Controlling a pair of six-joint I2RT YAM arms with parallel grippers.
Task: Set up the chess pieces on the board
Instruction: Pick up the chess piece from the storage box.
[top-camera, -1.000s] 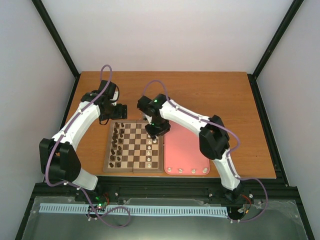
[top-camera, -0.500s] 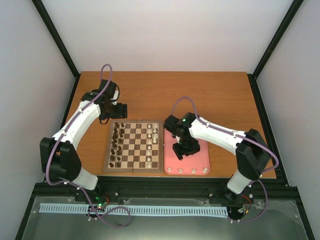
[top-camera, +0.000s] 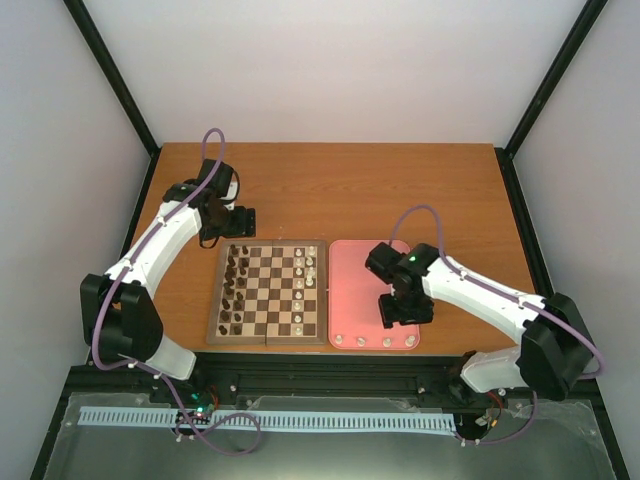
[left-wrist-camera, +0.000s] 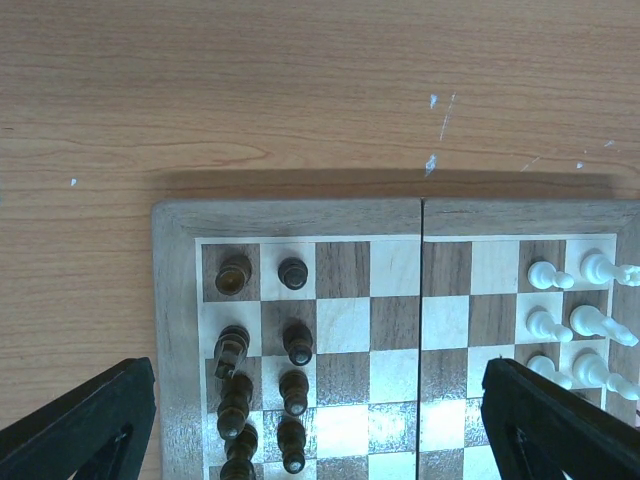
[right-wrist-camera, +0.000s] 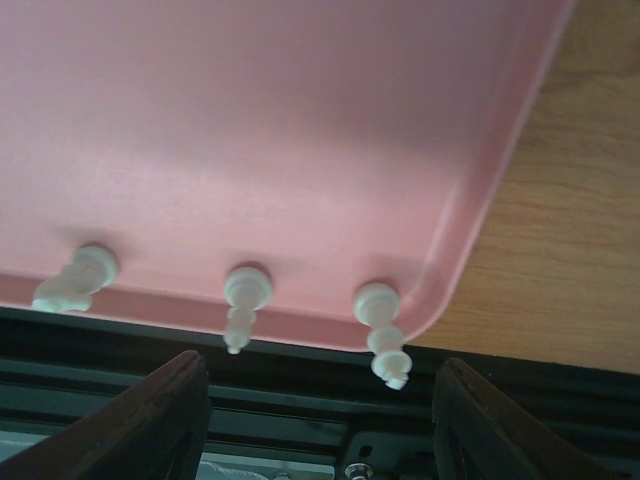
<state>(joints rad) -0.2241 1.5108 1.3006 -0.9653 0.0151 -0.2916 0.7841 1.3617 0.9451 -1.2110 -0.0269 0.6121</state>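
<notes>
My right gripper moves back and down, fingers open, around the white piece at the tray's near corner (top-camera: 410, 341) next. That piece still stands off the board (top-camera: 266, 341).
The board (top-camera: 266, 341) lies left of centre, with dark brown pieces along its left columns. Several cream-white chess pieces (top-camera: 305, 268) stand on its right columns. More white pieces (top-camera: 363, 342) stand in a row along the near edge of the pink tray (top-camera: 356, 270). My right gripper (top-camera: 405, 311) hovers open and empty over the tray's near right part. In the right wrist view its open gripper (right-wrist-camera: 318, 430) sits just behind three white pieces (right-wrist-camera: 243, 298). My left gripper (top-camera: 236, 222) is open and empty above the board's far left edge, which the left wrist view (left-wrist-camera: 300, 218) shows.
The pink tray (right-wrist-camera: 300, 120) sits right beside the board. The dark brown pieces (left-wrist-camera: 292, 352) crowd the board's left two columns, and one leans. The table's near edge and a black rail (right-wrist-camera: 300, 360) run just beyond the tray.
My right arm has swung from the board's far right corner back over the pink tray to its near right part. The left arm has not moved.
</notes>
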